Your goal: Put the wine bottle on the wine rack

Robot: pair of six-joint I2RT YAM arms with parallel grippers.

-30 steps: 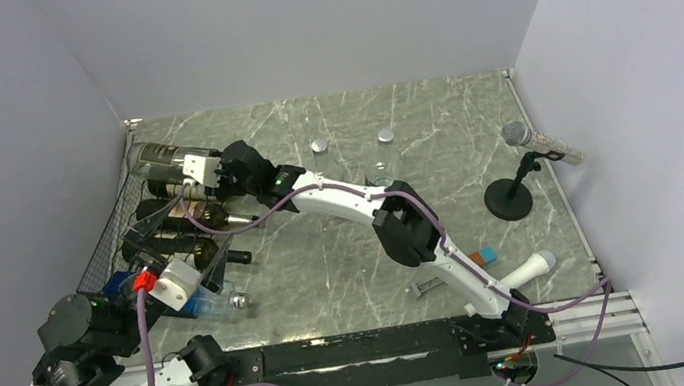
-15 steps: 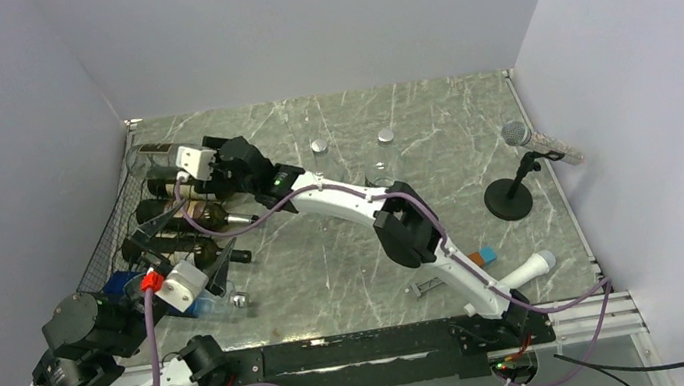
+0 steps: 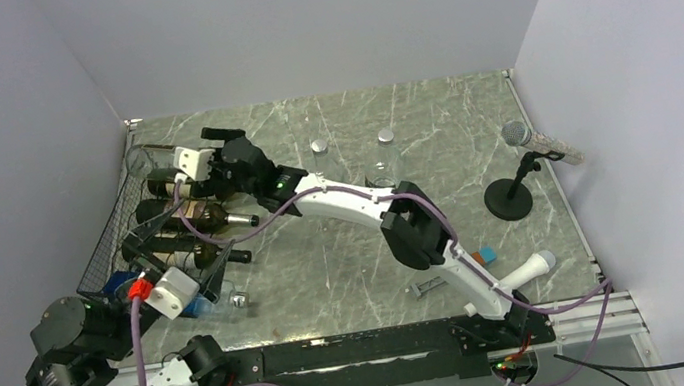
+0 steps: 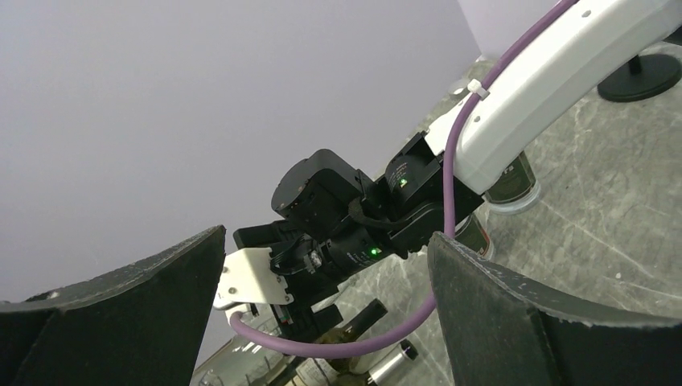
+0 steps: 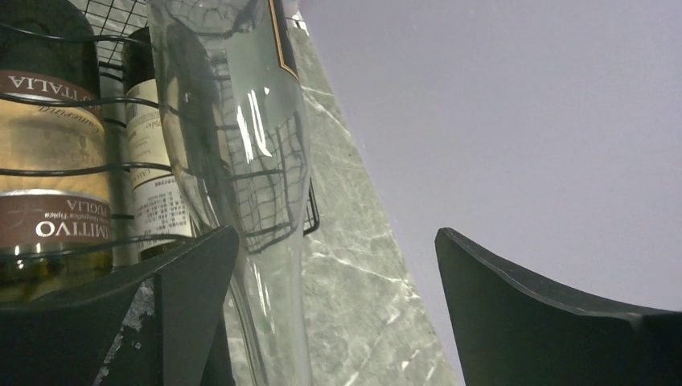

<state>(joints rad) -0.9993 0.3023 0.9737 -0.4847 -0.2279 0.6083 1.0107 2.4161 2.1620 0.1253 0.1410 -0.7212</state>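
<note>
My right gripper needs to move away next and tilt down onto the silver cap nearer the rack, since that cap stands to its right in the top view.
The clear glass wine bottle [image 3: 152,160] lies at the far end of the black wire wine rack [image 3: 107,236] along the left wall. In the right wrist view the wine bottle [image 5: 241,137] rests on the wine rack [image 5: 312,211], and its neck runs down close beside the left finger. My right gripper [image 3: 209,155] [image 5: 338,233] is open at the neck end, gripping nothing. My left gripper [image 3: 198,286] [image 4: 326,322] hangs open and empty near the rack's front end, looking toward the right wrist.
Three dark labelled bottles [image 3: 188,218] fill the rack's middle slots. A clear bottle [image 3: 230,304] lies in the rack's front slot by the left gripper. Two clear standing bottles with silver caps [image 3: 319,145], a microphone on a stand [image 3: 516,184] and small items [image 3: 483,256] sit to the right.
My right gripper has opened and let go of the clear bottle, which has rolled on the rack, turning its label away. The left arm shifted slightly.
</note>
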